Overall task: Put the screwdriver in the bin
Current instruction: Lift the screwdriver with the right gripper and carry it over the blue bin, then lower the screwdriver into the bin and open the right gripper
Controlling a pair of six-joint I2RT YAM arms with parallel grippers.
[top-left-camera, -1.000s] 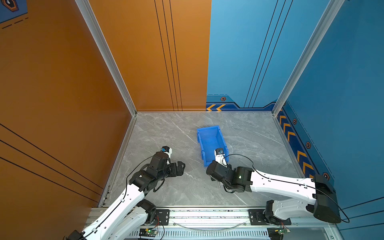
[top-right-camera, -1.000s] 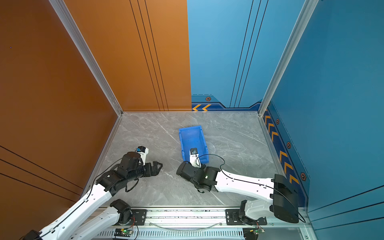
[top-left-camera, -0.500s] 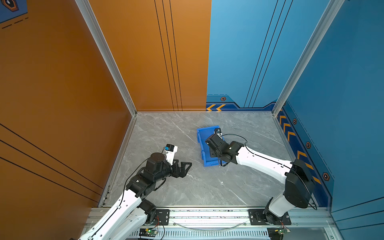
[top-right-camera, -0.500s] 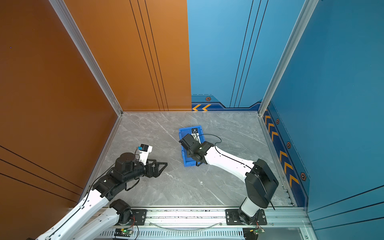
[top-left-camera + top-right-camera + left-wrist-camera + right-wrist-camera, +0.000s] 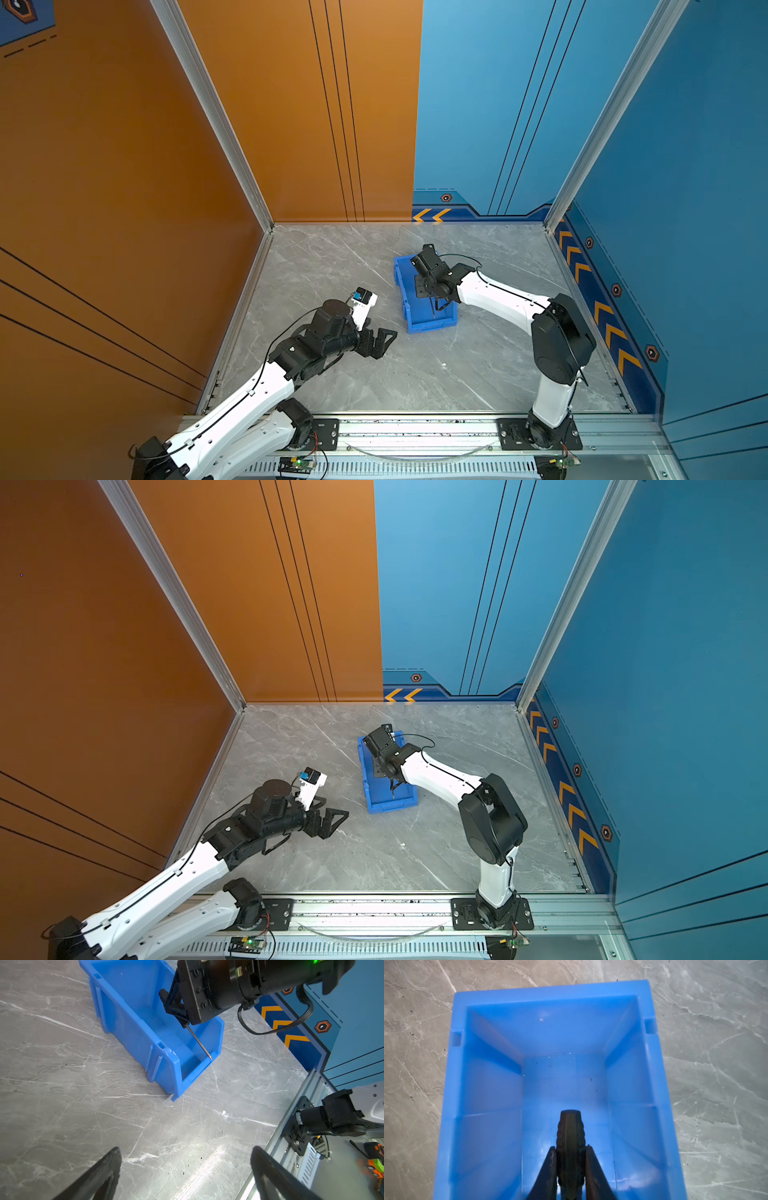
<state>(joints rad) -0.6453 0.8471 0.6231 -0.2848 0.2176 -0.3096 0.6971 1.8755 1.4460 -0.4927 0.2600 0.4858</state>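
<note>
The screwdriver's handle (image 5: 570, 1132) goes down between the bin's sides next. My right gripper releases it on the bin's empty bottom, since that lies open below the gripper.
The bright blue bin (image 5: 430, 326) (image 5: 390, 806) stands open-topped on the grey marble table, its lowered lip toward the front rail. My right gripper (image 5: 570, 1147) (image 5: 432, 293) (image 5: 388, 773) hangs over the bin's inside, shut on the screwdriver's black ribbed handle (image 5: 570, 1132). In the left wrist view the thin silver shaft (image 5: 199, 1042) slants down from the right gripper (image 5: 176, 1008) toward the low lip of the bin (image 5: 128, 1022). The bin's floor (image 5: 562, 1084) holds nothing. My left gripper (image 5: 186, 1150) (image 5: 384, 338) (image 5: 334, 818) is open and holds nothing, low over the table left of the bin.
Orange and blue walls close the table on three sides. An aluminium rail (image 5: 415, 432) with both arm bases runs along the front edge. A small white speck (image 5: 444, 365) lies on the marble. A toy car (image 5: 376, 1159) sits beyond the rail, off the table.
The right arm swung from the table in front of the bin up and back over the bin, carrying the screwdriver. The left gripper shifted a little to the right.
</note>
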